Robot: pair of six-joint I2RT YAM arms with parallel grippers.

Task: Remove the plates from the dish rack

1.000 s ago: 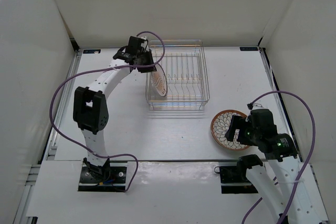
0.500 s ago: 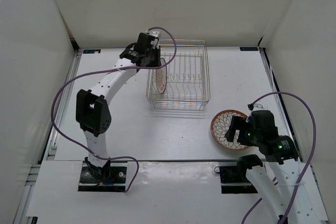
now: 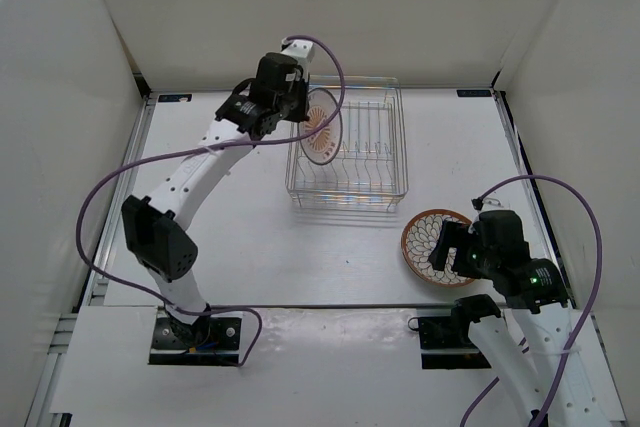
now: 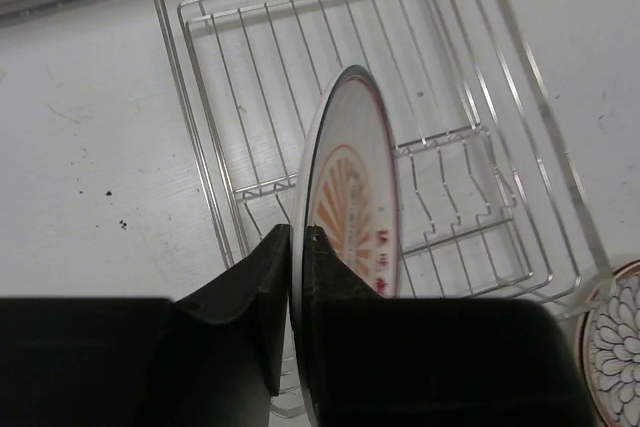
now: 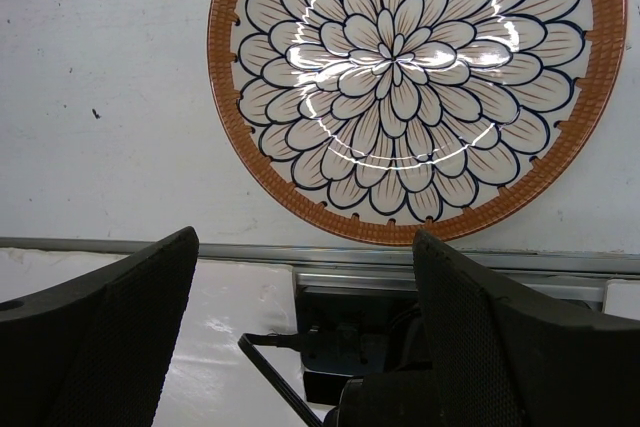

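Observation:
Next, my left gripper draws back, lowers and tilts the pale plate flatter, and releases it on bare tabletop at the table's front edge.
My left gripper is shut on the rim of a pale plate with a dark rim and orange centre, held upright above the left end of the wire dish rack. In the left wrist view my gripper pinches the pale plate edge-on over the dish rack, which holds no other plate. A reddish-brown plate with white petals lies flat on the table at the front right. My right gripper is open just above its near edge; the wrist view shows the petal plate beyond the fingers.
White walls enclose the table on three sides. The metal rail of the table's front edge runs under my right gripper. Purple cables loop from both arms.
My left gripper has lifted the pale plate up out of the rack's left end and to the right. The rack shifted slightly right. The right arm has stayed still.

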